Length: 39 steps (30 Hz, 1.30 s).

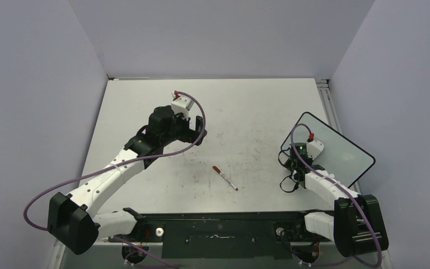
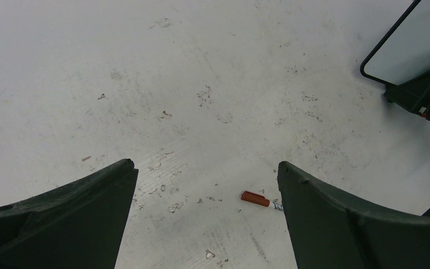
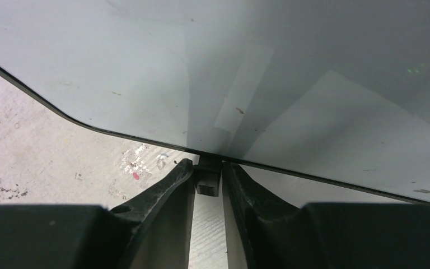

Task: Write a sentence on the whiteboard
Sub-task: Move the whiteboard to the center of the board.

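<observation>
Bare tabletop beyond the marker lies left of my right gripper in the top view, so I will bring the whiteboard there, turning it, and release the whiteboard's foot.
The whiteboard, black-framed with a glossy grey-white face, stands at the right of the table. It fills the top of the right wrist view and shows at the top right of the left wrist view. The sentence is out of view; the face shows only specks. My right gripper is shut on the whiteboard's little black foot at its near edge, one finger on each side. A red-capped marker lies mid-table, well below and clear of my left gripper's fingers. That left gripper hovers open above the table, holding nothing.
The white tabletop is smudged with faint marks. Grey walls close it in on the left, back and right. A metal rail runs along the right edge behind the board. The arms' black base bar spans the near edge.
</observation>
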Tool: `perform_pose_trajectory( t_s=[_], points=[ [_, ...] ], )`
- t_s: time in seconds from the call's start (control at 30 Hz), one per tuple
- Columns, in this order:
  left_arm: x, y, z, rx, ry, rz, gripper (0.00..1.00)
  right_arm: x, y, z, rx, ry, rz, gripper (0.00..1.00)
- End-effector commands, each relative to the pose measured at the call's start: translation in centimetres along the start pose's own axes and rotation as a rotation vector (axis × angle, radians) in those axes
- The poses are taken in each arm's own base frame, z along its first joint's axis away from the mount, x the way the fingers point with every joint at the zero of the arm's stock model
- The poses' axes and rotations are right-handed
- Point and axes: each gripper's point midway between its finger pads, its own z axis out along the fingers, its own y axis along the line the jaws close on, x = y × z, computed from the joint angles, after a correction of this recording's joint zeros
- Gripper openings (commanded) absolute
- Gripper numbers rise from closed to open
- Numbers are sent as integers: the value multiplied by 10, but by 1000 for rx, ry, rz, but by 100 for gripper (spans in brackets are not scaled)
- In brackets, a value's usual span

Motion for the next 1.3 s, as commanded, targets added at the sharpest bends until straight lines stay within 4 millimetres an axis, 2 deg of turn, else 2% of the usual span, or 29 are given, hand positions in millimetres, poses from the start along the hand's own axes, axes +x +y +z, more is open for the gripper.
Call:
perform_pose_trajectory(
  t_s=[0.0,0.17,0.4,0.57,0.83,1.07,1.27],
  points=[
    [-22,-12,-2,39,-39,3,96,-24,14,0,-23,-74,15,22],
    [-20,-13,-1,43,-31,4,96,-24,17,-1,-39,-74,9,6],
    [-19,-15,0,47,-25,7,96,-25,37,-6,-120,-84,-47,5],
    [-18,-14,0,39,-22,8,96,-28,62,-12,-203,-115,-61,5],
    [-18,-12,0,27,-27,11,96,-17,117,-26,-332,-143,-142,5],
    [-24,-7,-6,-6,-50,11,96,5,168,-39,-452,-142,-226,5],
    [-44,27,-28,-148,-138,-1,96,26,216,-53,-571,-134,-321,5]
  ],
)
